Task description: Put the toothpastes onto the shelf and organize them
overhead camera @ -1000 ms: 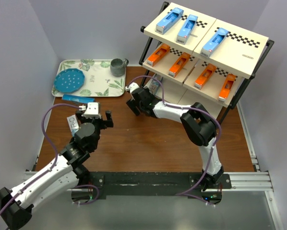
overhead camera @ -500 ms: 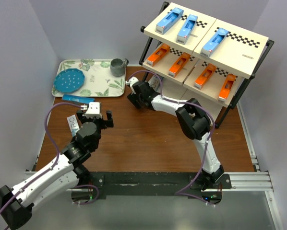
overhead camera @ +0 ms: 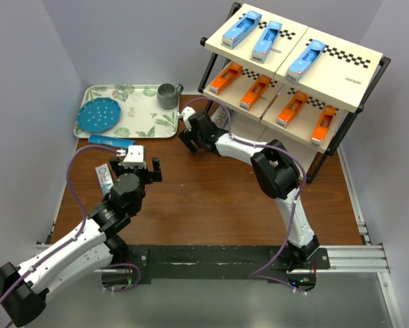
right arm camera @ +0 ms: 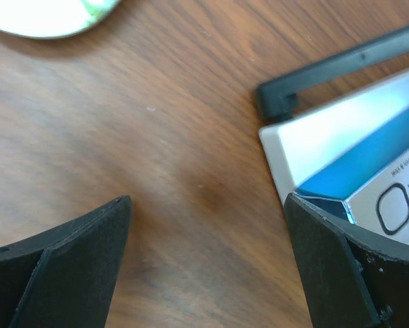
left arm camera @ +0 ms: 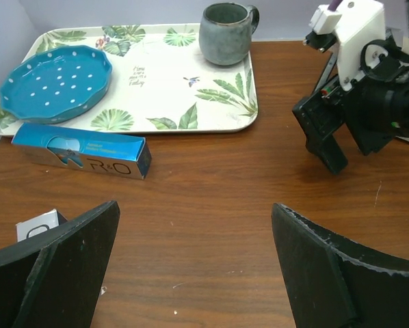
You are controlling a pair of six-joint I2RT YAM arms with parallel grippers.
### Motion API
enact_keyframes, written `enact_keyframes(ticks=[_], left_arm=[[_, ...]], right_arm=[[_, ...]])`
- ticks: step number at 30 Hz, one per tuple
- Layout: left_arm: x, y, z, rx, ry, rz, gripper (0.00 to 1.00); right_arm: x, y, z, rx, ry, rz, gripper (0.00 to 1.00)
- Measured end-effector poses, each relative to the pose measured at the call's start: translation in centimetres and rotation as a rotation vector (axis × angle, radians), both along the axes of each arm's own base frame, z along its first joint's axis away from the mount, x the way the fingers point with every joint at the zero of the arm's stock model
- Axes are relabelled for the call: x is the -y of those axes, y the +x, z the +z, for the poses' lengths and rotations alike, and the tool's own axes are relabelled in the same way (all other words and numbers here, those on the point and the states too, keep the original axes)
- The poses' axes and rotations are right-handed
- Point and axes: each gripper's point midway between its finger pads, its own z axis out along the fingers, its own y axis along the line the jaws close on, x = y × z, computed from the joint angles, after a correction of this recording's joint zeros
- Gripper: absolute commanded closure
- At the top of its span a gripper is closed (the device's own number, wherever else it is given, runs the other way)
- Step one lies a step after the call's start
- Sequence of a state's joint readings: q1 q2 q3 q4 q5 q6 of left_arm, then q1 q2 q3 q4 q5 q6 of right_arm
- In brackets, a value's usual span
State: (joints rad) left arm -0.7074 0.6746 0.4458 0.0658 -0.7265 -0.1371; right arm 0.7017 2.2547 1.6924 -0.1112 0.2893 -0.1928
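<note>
The left gripper turns and lowers over the slanted grey box next, below it and to its left in the top view, to span the box's width.
The shelf (overhead camera: 338,72) stands at the back right. Three light blue toothpastes (overhead camera: 266,39) lie on its top tier and several orange ones (overhead camera: 256,92) on the middle tier. A grey-and-teal box (overhead camera: 219,120) sits at the left end of the bottom tier and also shows in the right wrist view (right arm camera: 368,174). My right gripper (overhead camera: 189,146) (right arm camera: 208,260) is open and empty just left of that box, low over the table. A blue box (overhead camera: 111,141) (left arm camera: 81,152) lies on the table by the tray. Another box (overhead camera: 103,176) (left arm camera: 37,225) lies beside my left gripper (overhead camera: 150,171) (left arm camera: 194,266), which is open and empty.
A leaf-patterned tray (overhead camera: 146,126) at the back left holds a blue dotted plate (overhead camera: 99,115) and a grey mug (overhead camera: 168,96). The shelf's black foot (right arm camera: 327,75) lies close to my right gripper. Grey walls enclose the table on three sides.
My right gripper has moved back and slightly left, to the left end of the shelf's bottom tier. My left arm has barely moved.
</note>
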Motion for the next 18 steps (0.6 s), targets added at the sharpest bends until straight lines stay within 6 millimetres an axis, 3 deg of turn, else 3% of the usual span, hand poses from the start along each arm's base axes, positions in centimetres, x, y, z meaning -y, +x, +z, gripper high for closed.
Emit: enact_keyframes(ticks=[4,12,18], left_arm=[[-0.1,0.0,-0.1,-0.003,0.003,0.009,0.02],[-1.1,0.3,-0.5,-0.015,-0.009,0.072,0.02],[-3.4,1.5,-1.6,-0.102,-0.034,0.204,0.02]], right_arm=[[-1.3,-2.2,1.7,-0.028,0.078,0.070,0.02],[-3.7,-8.2,7.4,-0.036,0.266,0.194,0.03],[-3.2,-12.9,7.7,-0.102,0.321,0.227,0.03]])
